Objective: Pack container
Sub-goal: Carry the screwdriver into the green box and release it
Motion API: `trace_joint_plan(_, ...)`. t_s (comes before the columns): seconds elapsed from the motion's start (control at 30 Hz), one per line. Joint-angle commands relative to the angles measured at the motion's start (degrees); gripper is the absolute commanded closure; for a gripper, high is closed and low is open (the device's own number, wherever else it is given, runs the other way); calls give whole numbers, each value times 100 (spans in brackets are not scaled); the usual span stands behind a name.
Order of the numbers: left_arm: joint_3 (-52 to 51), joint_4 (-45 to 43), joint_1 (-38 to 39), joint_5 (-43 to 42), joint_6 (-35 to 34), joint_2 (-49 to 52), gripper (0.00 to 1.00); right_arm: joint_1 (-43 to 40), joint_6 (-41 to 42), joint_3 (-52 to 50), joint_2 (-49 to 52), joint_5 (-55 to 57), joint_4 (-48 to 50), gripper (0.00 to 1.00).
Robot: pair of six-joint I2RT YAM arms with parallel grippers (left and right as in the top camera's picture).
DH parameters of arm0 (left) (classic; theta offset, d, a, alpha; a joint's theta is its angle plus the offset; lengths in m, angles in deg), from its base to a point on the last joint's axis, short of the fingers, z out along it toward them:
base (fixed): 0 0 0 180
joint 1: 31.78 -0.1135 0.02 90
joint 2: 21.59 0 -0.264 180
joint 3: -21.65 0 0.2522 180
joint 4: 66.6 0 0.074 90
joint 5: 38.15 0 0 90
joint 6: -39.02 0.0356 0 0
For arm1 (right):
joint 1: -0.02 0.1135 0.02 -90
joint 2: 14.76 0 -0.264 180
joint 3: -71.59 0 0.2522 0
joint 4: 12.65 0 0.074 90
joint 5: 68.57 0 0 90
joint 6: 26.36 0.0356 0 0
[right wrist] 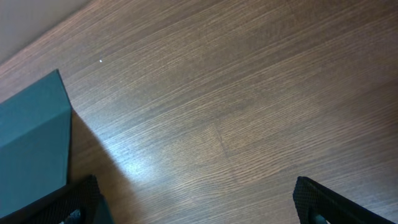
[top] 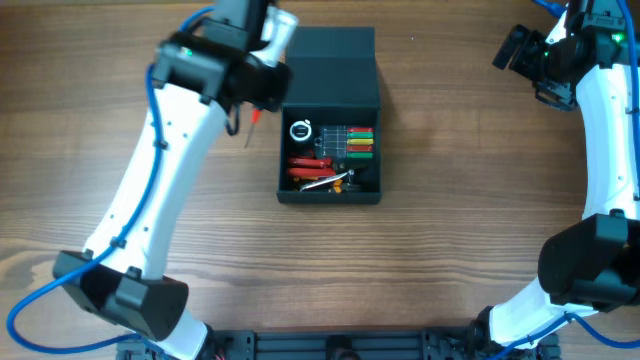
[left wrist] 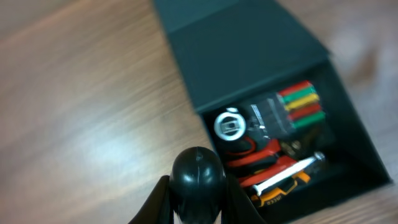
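Note:
My left gripper turns and swings over the open container next and lowers toward the red pliers (top: 313,169) (left wrist: 265,163), since the black round-handled tool still hangs outside the box.
The dark teal-green container (top: 330,197) stands open at the table's centre, its lid (top: 335,65) folded back. Inside lie a white round tape measure (top: 302,130), red, yellow and green handled tools (top: 360,140) and red pliers (top: 310,165). My left gripper (top: 257,92) hovers by the container's left rim, shut on a black round-handled tool (left wrist: 198,171) whose thin grey metal shaft (top: 256,117) hangs beside the box. The left wrist view shows the container (left wrist: 367,168) and tape measure (left wrist: 229,126). My right gripper (top: 515,50) is open and empty at the far right (right wrist: 199,202).
Bare wooden tabletop (top: 470,220) surrounds the container. The right wrist view shows a corner of the teal lid (right wrist: 31,143) at its left edge. The left arm (top: 170,170) crosses the table's left half.

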State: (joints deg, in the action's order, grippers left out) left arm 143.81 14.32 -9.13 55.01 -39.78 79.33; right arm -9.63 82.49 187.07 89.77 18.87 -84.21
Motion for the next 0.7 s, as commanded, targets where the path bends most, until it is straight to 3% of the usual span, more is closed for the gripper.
trace_joint_plan(0.0, -50, -31, 796, 55, 1556, 280, 96, 2, 72, -17, 92, -46, 17, 0)
trace_joint_plan(0.13, -50, -28, 1447, 11, 3014, 699, 96, 4, 70, -17, 92, -46, 17, 0)
trace_joint_plan(0.27, -50, 4, 1604, -223, 3847, 1272, 96, 2, 72, -17, 92, -46, 17, 0)
trace_joint_plan(0.47, -50, 79, 1602, -227, 4719, 2013, 96, 4, 72, -17, 92, -46, 17, 0)
trace_joint_plan(0.67, -50, 52, 1602, -424, 4865, 2385, 96, 4, 72, -17, 92, -48, 17, 0)
